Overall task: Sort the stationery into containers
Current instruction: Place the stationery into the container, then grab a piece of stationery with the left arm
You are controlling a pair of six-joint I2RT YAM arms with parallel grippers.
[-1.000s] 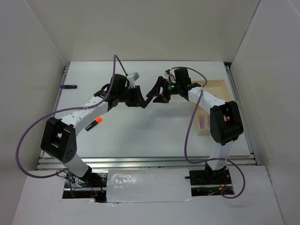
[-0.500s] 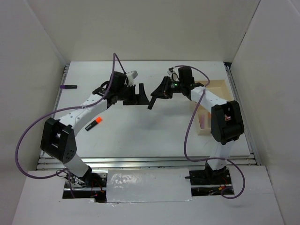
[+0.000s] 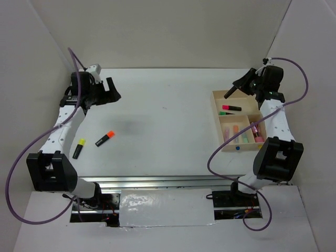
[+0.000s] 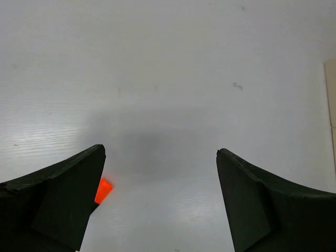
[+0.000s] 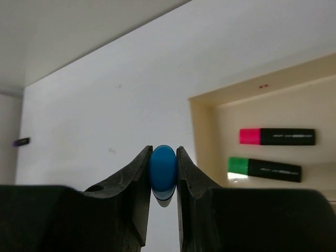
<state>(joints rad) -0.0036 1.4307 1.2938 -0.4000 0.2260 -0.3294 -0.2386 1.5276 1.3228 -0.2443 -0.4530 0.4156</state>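
Note:
My right gripper will tip downward next, then lower over the pink-ended and green-ended highlighters to let go of the blue-ended marker, because the tray's far section [image 3: 234, 106] [image 5: 278, 148] already holds similar highlighters.
My right gripper [image 3: 232, 91] is shut on a blue-ended marker [image 5: 163, 169], which I see end-on between the fingers. It hangs just off the far-left corner of the wooden tray [image 3: 217, 116]. The tray's far compartment holds a pink-ended highlighter [image 5: 277, 136] and a green-ended one [image 5: 264, 168]. Its near compartments hold several more pens [image 3: 245, 132]. My left gripper [image 3: 113, 90] stands wide open at the far left with nothing between its fingers. An orange-ended marker [image 3: 105, 138] and a yellow-ended one [image 3: 78, 148] lie on the table near that arm. The orange end [image 4: 103, 190] shows beside the left finger.
White walls close in the table on the left, back and right. A small dark pen [image 5: 21, 141] lies far off at the table's left edge. The tray's near rim carries a blue dot [image 3: 237, 148]. Purple cables loop from both arms.
The two grippers met at the table's middle. The left one opened and swung to the far left; the right one shut on the blue-ended marker and carried it right to the tray.

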